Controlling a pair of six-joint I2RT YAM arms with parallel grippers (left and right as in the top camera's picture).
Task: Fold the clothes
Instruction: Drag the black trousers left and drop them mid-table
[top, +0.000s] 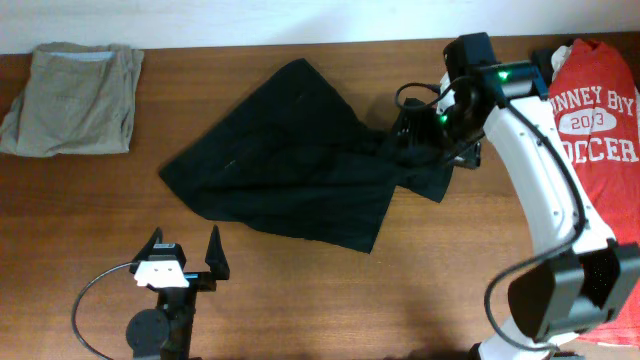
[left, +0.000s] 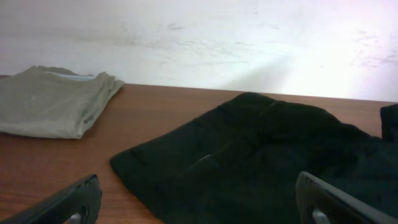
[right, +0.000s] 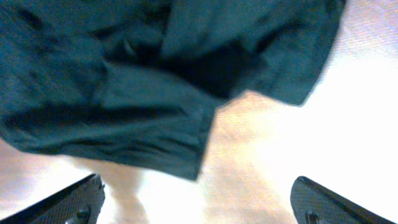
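The black garment's near corner (top: 367, 244) (right: 191, 169) sticks out free below, to the left in the overhead view, so my right gripper will come down and back onto it next.
A large black garment (top: 290, 150) lies spread and rumpled across the middle of the table. It also shows in the left wrist view (left: 267, 162) and the right wrist view (right: 124, 81). A folded grey-khaki garment (top: 75, 98) lies at the far left and shows in the left wrist view (left: 53, 102). A red T-shirt with white lettering (top: 598, 130) lies at the right edge. My left gripper (top: 185, 250) (left: 199, 202) is open and empty, just in front of the black garment's near edge. My right gripper (top: 418, 128) (right: 199, 205) is open and empty above the garment's bunched right edge.
The brown wooden table (top: 420, 290) runs to a white wall (left: 217, 43) at the back. The right arm (top: 540, 180) arches over the table's right side beside the red T-shirt. A black cable (top: 95, 300) loops near the left arm's base.
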